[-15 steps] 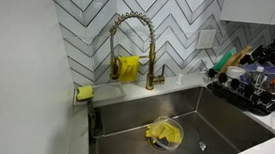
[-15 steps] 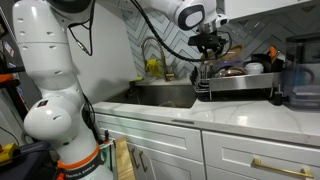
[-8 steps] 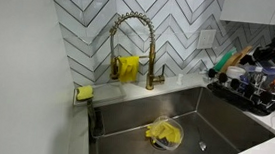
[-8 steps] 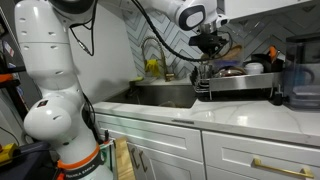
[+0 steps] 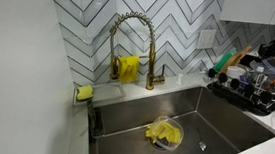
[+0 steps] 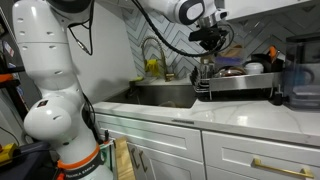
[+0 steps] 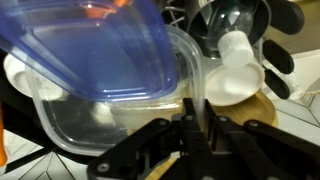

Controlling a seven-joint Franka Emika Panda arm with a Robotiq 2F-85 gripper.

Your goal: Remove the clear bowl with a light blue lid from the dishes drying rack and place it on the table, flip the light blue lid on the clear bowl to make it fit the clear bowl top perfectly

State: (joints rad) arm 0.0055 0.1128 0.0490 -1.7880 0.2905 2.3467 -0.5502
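Note:
Next, my gripper lifts from the rack (image 6: 240, 88), draws back and lowers the bowl to release it, as the white countertop is below my gripper, nearer my base.
In the wrist view the clear bowl (image 7: 100, 125) fills the left and middle of the picture. The light blue lid (image 7: 90, 50) lies tilted across its top. My gripper (image 7: 197, 120) is shut on the bowl's thin clear wall at its right side, one black finger on either face. In an exterior view the gripper (image 6: 210, 38) hangs over the left end of the dishes drying rack (image 6: 240, 88), beside the sink. The rack (image 5: 238, 96) also shows at the right edge of an exterior view, crowded with dishes.
A white cup (image 7: 235, 70), a dark bowl (image 7: 235, 20) and a wooden piece (image 7: 265, 105) crowd the rack beside the bowl. The sink (image 5: 223, 130) holds a yellow cloth (image 5: 163, 134); a gold faucet (image 5: 131, 41) stands behind. A white countertop (image 6: 200, 115) runs in front.
The jaws have shut on the clear bowl's wall. The gripper has risen slightly over the rack.

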